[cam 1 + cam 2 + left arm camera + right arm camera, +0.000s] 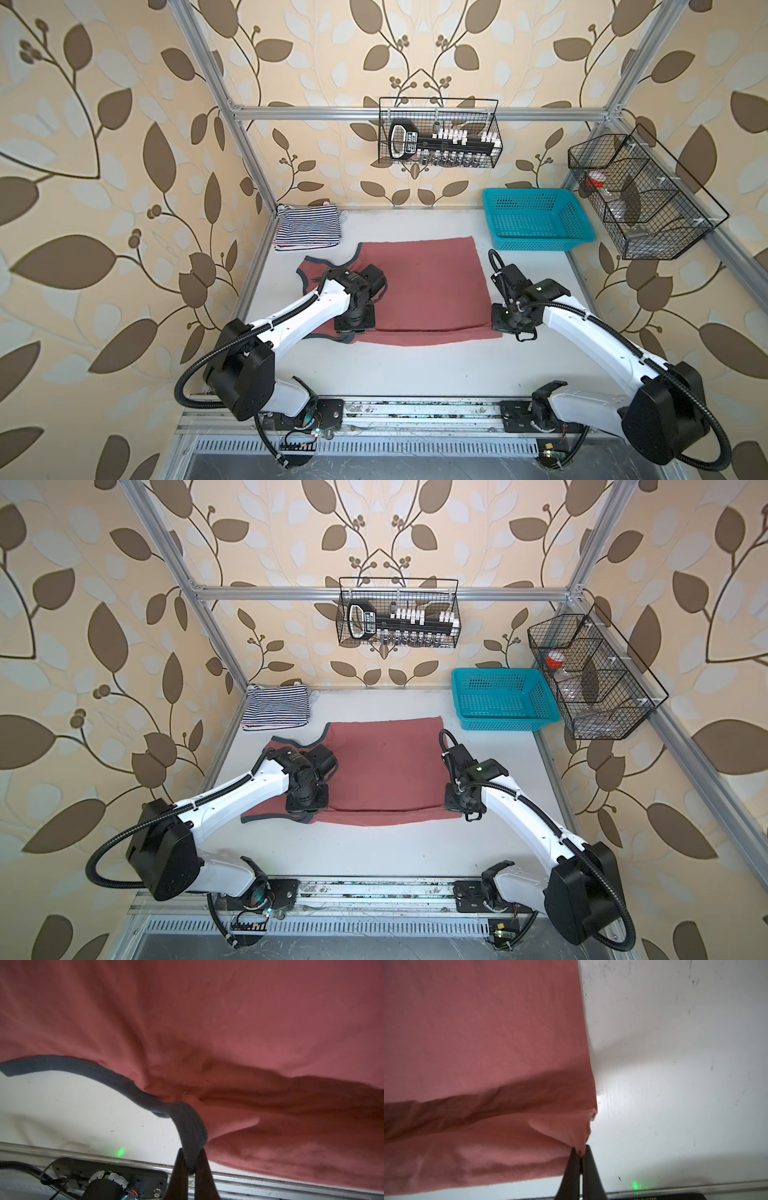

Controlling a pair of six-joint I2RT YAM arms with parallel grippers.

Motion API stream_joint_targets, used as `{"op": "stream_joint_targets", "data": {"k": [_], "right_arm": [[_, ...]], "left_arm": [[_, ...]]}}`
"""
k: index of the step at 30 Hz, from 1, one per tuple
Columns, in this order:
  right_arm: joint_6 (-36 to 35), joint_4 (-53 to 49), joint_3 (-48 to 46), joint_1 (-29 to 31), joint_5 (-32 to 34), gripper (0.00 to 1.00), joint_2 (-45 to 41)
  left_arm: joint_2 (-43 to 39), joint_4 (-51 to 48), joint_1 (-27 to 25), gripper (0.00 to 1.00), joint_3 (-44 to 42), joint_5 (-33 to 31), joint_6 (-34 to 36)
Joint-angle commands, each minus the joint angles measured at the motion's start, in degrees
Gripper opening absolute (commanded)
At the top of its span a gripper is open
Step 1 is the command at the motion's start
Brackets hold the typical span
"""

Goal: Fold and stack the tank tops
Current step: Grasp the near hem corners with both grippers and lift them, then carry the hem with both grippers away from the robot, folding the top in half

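I will move the tank top's pinched corner outward and down with my right gripper next, onto the flat cloth along the tank top's hem (481, 299) (575, 1050), and release it there, because the tank top's near edge is still raised.
A dusty red tank top (424, 282) (386, 766) lies spread across the middle of the white table (415, 370). My left gripper (192, 1165) is shut on its dark armhole trim (191, 1126) at the near left edge. My right gripper (580, 1153) is shut on the near right hem corner, pinching a small peak of red cloth (571, 1126). Between the two grips the near edge is raised, with a shadowed crease behind it. In both top views the wrists hide the fingertips. A folded pile with the navy-and-white striped tank top (307, 227) (276, 708) on top rests at the back left corner.
A turquoise plastic basket (536, 226) stands at the back right. Black wire baskets hang on the back rail (440, 133) and the right frame (640, 195). A metal rail (415, 409) with the arm bases runs along the table's front edge.
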Motion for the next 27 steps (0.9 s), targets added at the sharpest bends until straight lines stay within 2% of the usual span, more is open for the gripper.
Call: {"op": "stream_joint_targets", "data": {"k": [1, 9, 27], "right_arm": [[-4.6, 0.6, 3.2, -1.9, -1.4, 0.00, 2.7], [-8.9, 2.1, 7.6, -5.9, -3.5, 0.00, 10.5], [-13.8, 3.4, 16.6, -9.2, -6.0, 0.00, 25.6]], "left_arm": [[3.7, -2.4, 1.8, 0.00, 3.9, -2.4, 4.9], [9.8, -2.8, 6.6, 0.00, 9.0, -3.2, 8.4], [22.5, -2.4, 9.1, 0.00, 18.2, -2.8, 11.2]]}}
